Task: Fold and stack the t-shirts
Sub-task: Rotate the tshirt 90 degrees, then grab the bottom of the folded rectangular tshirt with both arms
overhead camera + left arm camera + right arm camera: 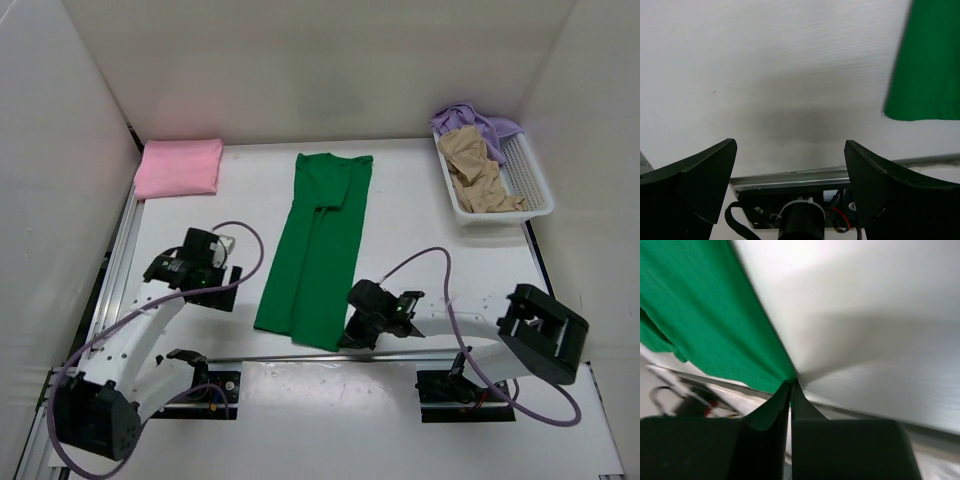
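Note:
I should move my left gripper across and down next, onto the unheld near corner of the dark green t-shirt. The corner is below my gripper, to its right in the top view.
The dark green t-shirt (318, 245) lies as a long narrow strip down the middle of the table. My right gripper (352, 335) is shut on its near right hem corner, seen pinched between the fingertips in the right wrist view (791, 382). My left gripper (180, 272) is open and empty, left of the shirt; the shirt's near left corner (927, 65) shows in the left wrist view. The pink t-shirt (180, 166) lies folded at the far left. The tan t-shirt (478, 170) and lavender t-shirt (480, 125) lie crumpled in the basket.
A white mesh basket (530, 185) stands at the far right. White walls enclose the table on three sides. A metal rail (300, 357) and both arm bases run along the near edge.

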Tool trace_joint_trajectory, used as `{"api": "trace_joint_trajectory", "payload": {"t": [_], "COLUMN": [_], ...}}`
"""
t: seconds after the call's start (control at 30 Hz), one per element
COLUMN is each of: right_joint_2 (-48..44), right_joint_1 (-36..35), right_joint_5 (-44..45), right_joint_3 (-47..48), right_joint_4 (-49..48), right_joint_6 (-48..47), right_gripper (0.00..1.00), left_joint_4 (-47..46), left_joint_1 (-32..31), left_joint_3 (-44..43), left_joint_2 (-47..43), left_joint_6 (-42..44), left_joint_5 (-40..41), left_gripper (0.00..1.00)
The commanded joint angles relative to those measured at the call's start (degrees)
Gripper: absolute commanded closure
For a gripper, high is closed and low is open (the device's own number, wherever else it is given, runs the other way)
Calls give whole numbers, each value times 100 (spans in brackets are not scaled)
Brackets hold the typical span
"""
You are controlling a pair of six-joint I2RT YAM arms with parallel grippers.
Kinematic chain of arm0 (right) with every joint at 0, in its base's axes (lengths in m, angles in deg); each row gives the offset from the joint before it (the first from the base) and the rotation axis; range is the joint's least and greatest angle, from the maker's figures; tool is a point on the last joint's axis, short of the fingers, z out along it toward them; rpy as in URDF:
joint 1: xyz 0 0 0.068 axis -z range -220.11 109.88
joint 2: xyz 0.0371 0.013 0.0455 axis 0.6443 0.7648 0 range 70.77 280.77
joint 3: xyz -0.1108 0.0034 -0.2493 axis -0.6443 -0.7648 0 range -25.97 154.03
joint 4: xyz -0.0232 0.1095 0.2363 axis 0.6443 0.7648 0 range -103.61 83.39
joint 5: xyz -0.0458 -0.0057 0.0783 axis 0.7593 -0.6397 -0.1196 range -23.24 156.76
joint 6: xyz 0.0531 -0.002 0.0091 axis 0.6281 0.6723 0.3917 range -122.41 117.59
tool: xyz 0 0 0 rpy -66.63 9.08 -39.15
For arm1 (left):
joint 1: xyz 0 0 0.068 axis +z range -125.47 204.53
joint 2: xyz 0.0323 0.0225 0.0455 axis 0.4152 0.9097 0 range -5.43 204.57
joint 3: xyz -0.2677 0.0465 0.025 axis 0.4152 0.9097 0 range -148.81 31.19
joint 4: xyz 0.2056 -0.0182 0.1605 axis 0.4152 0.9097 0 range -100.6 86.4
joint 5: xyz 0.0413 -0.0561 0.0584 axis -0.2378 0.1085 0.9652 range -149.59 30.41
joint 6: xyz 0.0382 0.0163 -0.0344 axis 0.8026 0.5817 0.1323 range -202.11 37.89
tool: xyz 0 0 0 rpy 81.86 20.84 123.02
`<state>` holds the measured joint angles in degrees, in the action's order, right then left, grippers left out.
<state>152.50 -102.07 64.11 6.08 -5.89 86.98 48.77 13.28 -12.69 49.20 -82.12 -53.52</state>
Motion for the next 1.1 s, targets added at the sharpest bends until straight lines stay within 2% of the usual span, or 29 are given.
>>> {"api": "trace_joint_trajectory", "payload": {"t": [0.0,0.07,0.1,0.17,0.27,0.33,0.4,0.47,0.5,0.53,0.57,0.63,0.7,0.8,0.97,1.07], "right_joint_2": [-543,-913,-1018,-1264,-1563,-1757,-1880,-1880,-1880,-1880,-1828,-1696,-1521,-1328,-994,-792], "right_joint_1": [-19,34,34,34,34,34,34,34,34,34,34,-18,-88,-203,-256,-317], "right_joint_5": [519,600,660,714,950,951,776,775,775,836,837,837,776,775,600,451], "right_joint_3": [-287,-287,-287,-112,20,-32,-260,-392,-393,-393,-445,-446,-384,-323,-323,-270], "right_joint_4": [1247,1302,1380,1538,1758,1689,1243,1039,951,776,687,529,528,459,230,98], "right_joint_6": [-658,-1113,-1255,-1684,-2021,-1960,-1829,-1592,-1521,-1468,-1468,-1397,-1397,-1336,-1222,-1222], "right_gripper": [96,78,65,58,53,53,51,51,51,51,51,51,51,50,50,50], "left_joint_4": [-383,-435,-435,-610,-1459,-1814,-1877,-1597,-1456,-1090,-1086,-1086,-1008,-936,-1068,-1138], "left_joint_1": [-1050,-1510,-1712,-2222,-2294,-2294,-2347,-2549,-2549,-2488,-2218,-1848,-1671,-1548,-1495,-1495], "left_joint_3": [-331,-604,-674,-885,-886,-711,-465,-577,-726,-797,-798,-710,-657,-474,-34,90], "left_joint_2": [362,583,758,821,287,-40,82,818,1152,1868,2171,2533,2912,3036,2984,2983], "left_joint_6": [1,1,1,1,1,1,1,1,1,1,1,1,1,1,1,1], "left_joint_5": [-272,-395,-596,-703,-913,-1440,-2000,-1392,-1389,-1545,-1834,-2475,-2479,-2426,-2881,-3119], "left_gripper": [0,0,0,7,3,1,1,3,5,6,7,11,12,13,23,26]}}
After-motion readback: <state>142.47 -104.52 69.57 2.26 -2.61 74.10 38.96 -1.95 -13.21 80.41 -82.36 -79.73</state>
